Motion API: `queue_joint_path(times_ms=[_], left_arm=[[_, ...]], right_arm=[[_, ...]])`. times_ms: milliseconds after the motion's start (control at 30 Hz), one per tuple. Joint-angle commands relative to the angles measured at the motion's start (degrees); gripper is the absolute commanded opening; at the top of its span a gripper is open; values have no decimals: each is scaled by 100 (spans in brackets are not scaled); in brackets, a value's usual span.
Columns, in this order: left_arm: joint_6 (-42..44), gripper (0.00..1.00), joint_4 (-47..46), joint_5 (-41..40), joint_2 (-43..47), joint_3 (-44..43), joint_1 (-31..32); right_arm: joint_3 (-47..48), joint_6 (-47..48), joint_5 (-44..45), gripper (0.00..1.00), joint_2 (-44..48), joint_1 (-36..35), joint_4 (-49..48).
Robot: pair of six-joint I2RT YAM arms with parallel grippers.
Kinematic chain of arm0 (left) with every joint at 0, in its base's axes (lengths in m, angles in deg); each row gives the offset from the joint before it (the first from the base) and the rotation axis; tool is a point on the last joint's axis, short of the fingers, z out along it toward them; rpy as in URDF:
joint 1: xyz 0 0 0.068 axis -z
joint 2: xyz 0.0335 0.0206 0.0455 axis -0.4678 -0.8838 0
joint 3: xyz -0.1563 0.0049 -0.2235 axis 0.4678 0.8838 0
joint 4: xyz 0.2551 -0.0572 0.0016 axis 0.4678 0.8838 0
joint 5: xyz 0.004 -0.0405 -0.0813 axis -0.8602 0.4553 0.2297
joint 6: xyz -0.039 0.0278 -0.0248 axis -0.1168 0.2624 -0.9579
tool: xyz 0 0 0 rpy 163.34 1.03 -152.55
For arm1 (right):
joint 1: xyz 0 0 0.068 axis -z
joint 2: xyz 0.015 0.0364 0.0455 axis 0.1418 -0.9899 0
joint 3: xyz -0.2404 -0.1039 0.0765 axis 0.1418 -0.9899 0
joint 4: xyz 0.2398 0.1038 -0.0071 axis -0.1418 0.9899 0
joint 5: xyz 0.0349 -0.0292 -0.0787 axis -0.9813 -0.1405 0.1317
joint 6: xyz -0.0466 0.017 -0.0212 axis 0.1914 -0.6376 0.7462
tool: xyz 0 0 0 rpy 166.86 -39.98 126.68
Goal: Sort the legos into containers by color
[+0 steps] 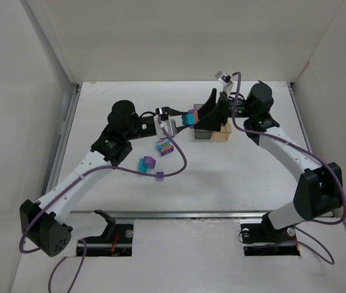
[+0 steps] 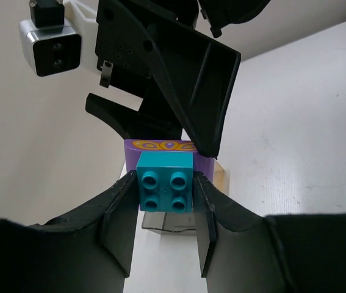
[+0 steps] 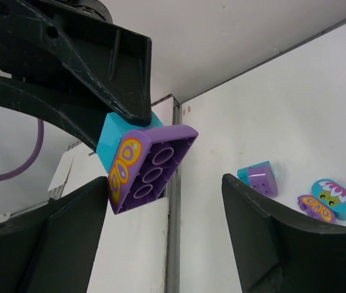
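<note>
The tan container (image 1: 224, 132) is below and to the right in the top view, so the robot's left gripper needs to move across and down next and let go of the teal brick in it.
My left gripper (image 1: 185, 118) (image 2: 165, 204) is shut on a teal brick (image 2: 165, 182) with a purple butterfly brick (image 2: 168, 146) stuck behind it, held in the air by the containers. The pair also shows in the top view (image 1: 191, 116) and the right wrist view (image 3: 143, 163). My right gripper (image 1: 208, 112) (image 3: 166, 238) is open, its jaws spread either side of the purple brick, whose lower edge is near the left finger (image 3: 69, 235). Below are the dark grey container (image 1: 204, 135) (image 2: 168, 221) and the tan container (image 1: 224, 132) (image 2: 219, 177).
Loose legos lie on the table left of the containers: a purple and teal cluster (image 1: 164, 146) (image 3: 328, 200) and a teal and purple piece (image 1: 146, 163) (image 3: 259, 179). White walls enclose the table at the back and both sides.
</note>
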Motion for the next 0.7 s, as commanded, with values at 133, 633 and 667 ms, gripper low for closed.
queue_joint_path(times_ms=[133,633,667], left_arm=[[-269,0,-526,360,199,-78,67],[-374,0,-270,-343,339,290,68],[-426,0,-341,-396,339,352,68]], right_arm=[[359,-645,-301,65,-107,-13,-1344],[-335,-5216,269,0,-1461,417,-6988],[-335,-5216,269,0,-1461,417,-6988]])
